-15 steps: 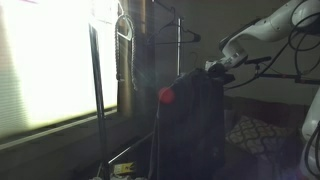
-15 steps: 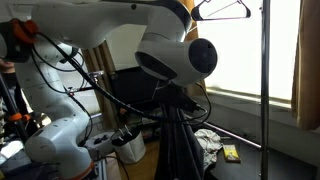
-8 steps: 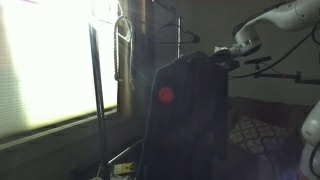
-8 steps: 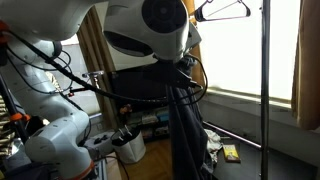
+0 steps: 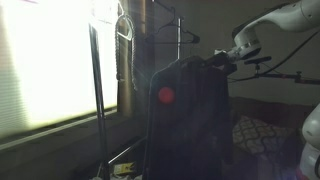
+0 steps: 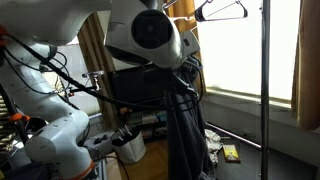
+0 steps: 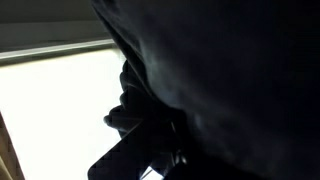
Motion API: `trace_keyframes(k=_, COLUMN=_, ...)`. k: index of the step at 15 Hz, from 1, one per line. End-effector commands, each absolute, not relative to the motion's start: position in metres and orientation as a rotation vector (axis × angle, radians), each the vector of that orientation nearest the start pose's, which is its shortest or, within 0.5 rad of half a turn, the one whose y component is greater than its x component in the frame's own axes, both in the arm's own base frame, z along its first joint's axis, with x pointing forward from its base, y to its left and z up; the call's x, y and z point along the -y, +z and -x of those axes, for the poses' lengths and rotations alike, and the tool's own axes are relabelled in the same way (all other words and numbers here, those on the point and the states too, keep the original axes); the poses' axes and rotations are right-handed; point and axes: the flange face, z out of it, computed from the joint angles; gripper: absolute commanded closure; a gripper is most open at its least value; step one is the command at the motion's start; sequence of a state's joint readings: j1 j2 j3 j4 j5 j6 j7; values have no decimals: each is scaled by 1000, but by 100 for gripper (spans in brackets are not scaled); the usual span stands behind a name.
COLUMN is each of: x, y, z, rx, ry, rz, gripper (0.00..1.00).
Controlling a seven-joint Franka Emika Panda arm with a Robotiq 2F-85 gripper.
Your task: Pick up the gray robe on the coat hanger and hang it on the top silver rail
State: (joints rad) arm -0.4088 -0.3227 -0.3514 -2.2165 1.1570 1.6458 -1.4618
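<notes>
My gripper rises and turns next, carrying the robe's shoulders up beside the bare dark hanger to release them, because the robe still hangs below that height.
The gray robe (image 5: 185, 120) hangs as a broad, nearly black sheet in mid-air beside the rack; it also shows in an exterior view (image 6: 185, 135) below the arm. My gripper (image 5: 219, 62) is at the robe's top right shoulder and is shut on it. The coat hanger is hidden in the dark fabric but for its thin hook. The wrist view shows only dark robe cloth (image 7: 230, 70) against the gripper (image 7: 150, 140) with the bright window behind. The top silver rail (image 5: 165, 11) runs faintly at the top of the rack, above and left of the robe.
A silver upright pole (image 5: 97, 100) stands left of the robe and another pole (image 6: 264, 90) shows right of it. A bare dark hanger (image 6: 222, 10) and a white hanger (image 5: 122, 40) hang high. A patterned cushion (image 5: 262, 135) lies low right. Clutter (image 6: 210, 145) lies on the floor.
Over the last second my gripper rose with the robe, and the robe swung up and toward the rack. Since half a second ago it has sunk a little.
</notes>
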Motion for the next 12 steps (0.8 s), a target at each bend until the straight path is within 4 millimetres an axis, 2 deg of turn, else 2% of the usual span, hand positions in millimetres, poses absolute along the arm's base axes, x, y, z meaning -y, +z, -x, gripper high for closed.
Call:
trace_keyframes(k=1, x=226, y=591, z=-356, rx=327, ry=-1370, rz=2013, gripper=97)
trace_keyframes(k=4, x=213, y=634, z=-351, rx=228, ry=-1482, rz=2054, gripper=97)
trace_keyframes(k=7, x=204, y=674, z=-359, rx=115, ry=-1563, rz=2079, gripper=97)
trace_keyframes(k=10, x=187, y=697, z=-381, rx=71, ry=-1563, rz=2118, gripper=97)
trace_keyframes(k=12, x=170, y=701, z=-394, rx=142, ry=-1532, rz=2145, gripper=97)
